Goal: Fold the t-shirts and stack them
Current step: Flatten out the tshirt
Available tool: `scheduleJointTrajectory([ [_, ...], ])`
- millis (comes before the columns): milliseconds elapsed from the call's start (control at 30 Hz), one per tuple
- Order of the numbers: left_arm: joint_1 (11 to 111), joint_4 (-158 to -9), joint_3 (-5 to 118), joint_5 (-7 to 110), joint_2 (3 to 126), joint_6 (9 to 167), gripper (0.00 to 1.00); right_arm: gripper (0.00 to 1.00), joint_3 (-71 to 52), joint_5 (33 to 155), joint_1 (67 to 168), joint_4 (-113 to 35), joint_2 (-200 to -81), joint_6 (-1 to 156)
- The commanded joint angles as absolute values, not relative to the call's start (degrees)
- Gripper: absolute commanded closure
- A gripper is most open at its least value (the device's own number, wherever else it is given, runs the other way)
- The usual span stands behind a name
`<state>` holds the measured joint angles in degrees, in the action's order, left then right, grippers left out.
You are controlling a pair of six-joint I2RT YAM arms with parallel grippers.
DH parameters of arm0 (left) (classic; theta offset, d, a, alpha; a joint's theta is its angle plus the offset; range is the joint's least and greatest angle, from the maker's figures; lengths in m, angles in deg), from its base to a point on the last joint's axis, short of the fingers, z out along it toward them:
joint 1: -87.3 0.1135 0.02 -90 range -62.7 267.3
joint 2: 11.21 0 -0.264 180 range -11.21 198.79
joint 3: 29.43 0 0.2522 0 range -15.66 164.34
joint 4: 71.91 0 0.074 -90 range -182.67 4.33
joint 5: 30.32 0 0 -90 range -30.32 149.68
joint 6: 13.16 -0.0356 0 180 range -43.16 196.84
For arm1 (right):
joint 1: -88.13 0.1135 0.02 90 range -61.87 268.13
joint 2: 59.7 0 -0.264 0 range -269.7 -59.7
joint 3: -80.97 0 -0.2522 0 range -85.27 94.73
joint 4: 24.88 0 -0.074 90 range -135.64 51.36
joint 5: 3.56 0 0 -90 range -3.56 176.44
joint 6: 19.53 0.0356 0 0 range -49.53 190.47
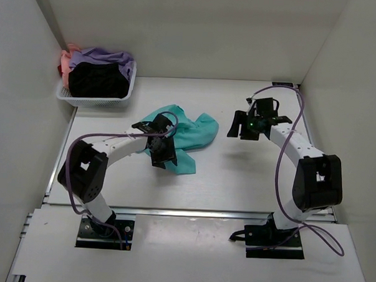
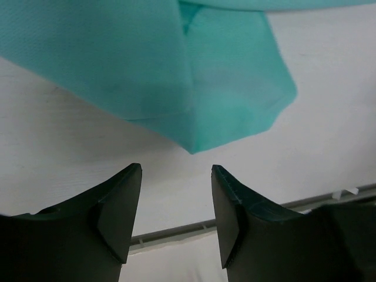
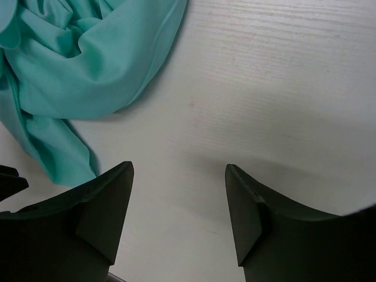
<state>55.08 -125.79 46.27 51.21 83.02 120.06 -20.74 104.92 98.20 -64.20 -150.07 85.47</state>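
Note:
The robot will next bring its left gripper down onto the teal t-shirt's pointed near corner (image 1: 167, 167) (image 2: 190, 143) below it, since that corner points into the gap between the gripper's open fingers.
One teal t-shirt (image 1: 191, 135) lies crumpled on the white table (image 1: 249, 175), left of the middle. My left gripper (image 1: 165, 160) hovers over its near edge, open. In the left wrist view the teal t-shirt (image 2: 223, 76) has a corner that ends just ahead of the left gripper (image 2: 176, 170), with nothing between the fingers. My right gripper (image 1: 236, 127) is to the right of the shirt, open over bare table. In the right wrist view the right gripper (image 3: 179, 167) is empty and the teal t-shirt (image 3: 88, 64) fills the upper left.
A white mesh basket (image 1: 96, 101) stands at the back left corner, holding black (image 1: 97, 81), lavender (image 1: 107, 55) and pink (image 1: 68, 61) t-shirts. White walls enclose the table on three sides. A metal rail (image 1: 191, 212) runs along the near edge.

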Motion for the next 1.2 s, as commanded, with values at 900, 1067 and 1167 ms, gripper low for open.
scheduleJointTrajectory([
  [900, 57.6, -126.63, 40.94, 54.23, 82.22, 119.64, 1.0, 0.4, 15.09, 102.78, 104.13, -64.74, -183.43, 84.27],
  [1067, 58.82, -126.72, 37.95, 53.7, 78.36, 119.38, 1.0, 0.41, 17.12, 101.12, 106.06, -65.8, -187.58, 84.01],
  [1167, 59.71, -127.24, 36.11, 54.84, 76.6, 119.73, 1.0, 0.41, 17.82, 99.18, 107.72, -66.93, -189.25, 83.22],
])
